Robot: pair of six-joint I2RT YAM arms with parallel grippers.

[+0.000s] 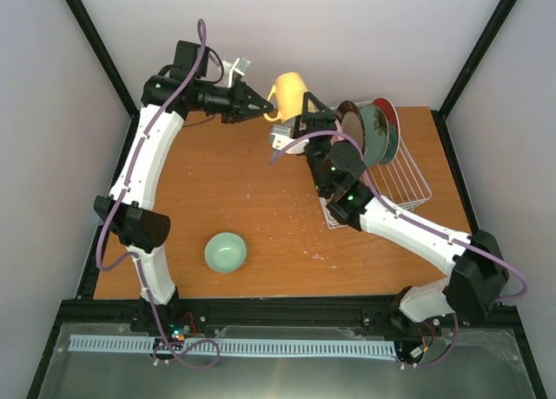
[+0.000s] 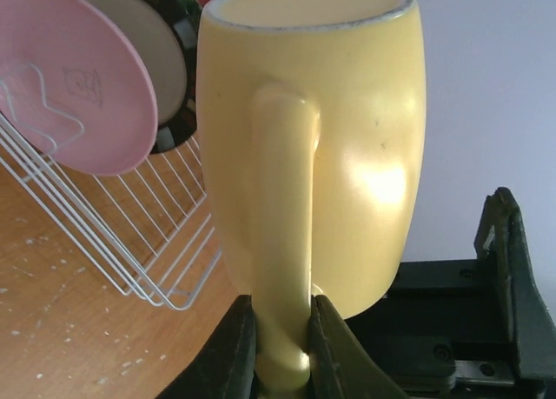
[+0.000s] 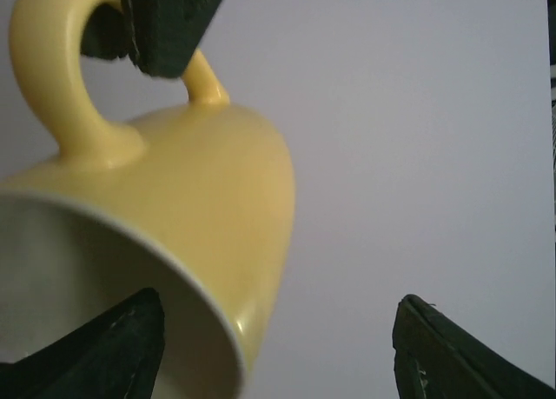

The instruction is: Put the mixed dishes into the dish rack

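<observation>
The rack's plate-free near end [image 1: 401, 182] is below the robot's left gripper and to its right in the top view, so the gripper will carry the mug [image 1: 289, 89] across, lower it and let it go.
My left gripper [image 1: 266, 112] is shut on the handle of the cream-yellow mug [image 1: 289, 89] and holds it in the air left of the dish rack [image 1: 407, 175]. In the left wrist view both fingers [image 2: 236, 347] pinch the handle of the mug [image 2: 347, 112]. My right gripper [image 1: 304, 112] is open just beside the mug; in the right wrist view the mug [image 3: 200, 182] has its rim between the spread fingers [image 3: 452, 355]. Several plates stand in the rack: dark with cream centre [image 1: 351, 125], mint-green [image 1: 375, 131], red [image 1: 391, 116], pink [image 2: 69, 77]. The small mint-green bowl [image 1: 226, 251] sits on the table.
The wooden table [image 1: 217, 190] is bounded by black frame posts and white walls. The rack's white wires [image 2: 130, 242] lie low and left of the mug in the left wrist view. The right arm's forearm crosses in front of the rack's near left corner.
</observation>
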